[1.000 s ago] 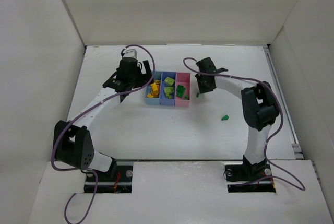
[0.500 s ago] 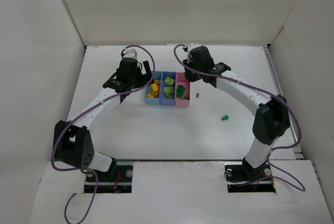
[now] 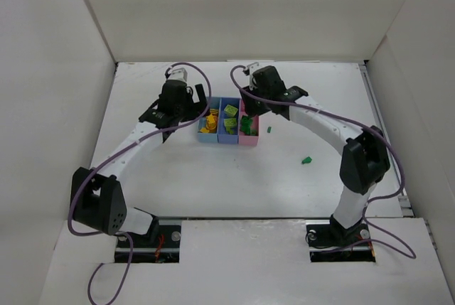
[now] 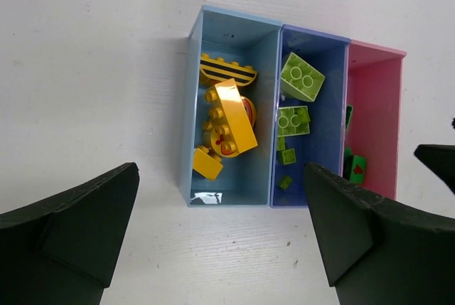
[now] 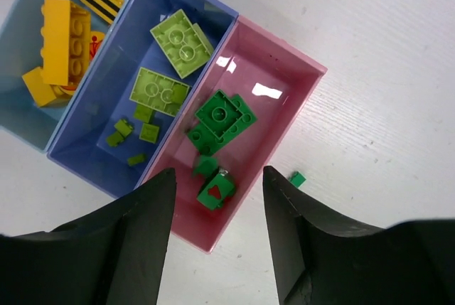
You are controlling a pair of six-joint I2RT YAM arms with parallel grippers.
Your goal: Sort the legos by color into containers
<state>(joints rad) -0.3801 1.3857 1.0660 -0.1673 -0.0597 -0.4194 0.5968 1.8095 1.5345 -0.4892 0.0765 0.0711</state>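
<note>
Next, my left gripper will move past the bins, down onto the tiny green lego [image 5: 297, 178], which lies to its right in the top view, still outside the pink bin.
The joined containers stand mid-table: the light blue bin [image 4: 190, 106] holds yellow-orange legos [image 4: 231, 116] and the round yellow-red piece. The periwinkle bin [image 4: 316, 141] holds lime legos [image 4: 301, 77]. The pink bin [image 5: 277, 84] holds dark green legos [image 5: 224, 119], one with a red mark [image 5: 215, 191]. My right gripper [image 5: 217, 212] hangs open over the pink bin's near end [image 3: 249, 109], holding nothing. My left gripper [image 4: 220, 227] is open and empty, just left of the tray [image 3: 188, 109]. A tiny dark green lego [image 5: 297, 178] lies on the table beside the pink bin.
A second loose dark green lego [image 3: 306, 159] lies on the table, right of and nearer than the tray. The tiny one also shows in the top view [image 3: 270, 129]. White walls enclose the table on the left, back and right.
My right arm has swung left from beside the tray to above the pink bin. The left arm has barely moved.
</note>
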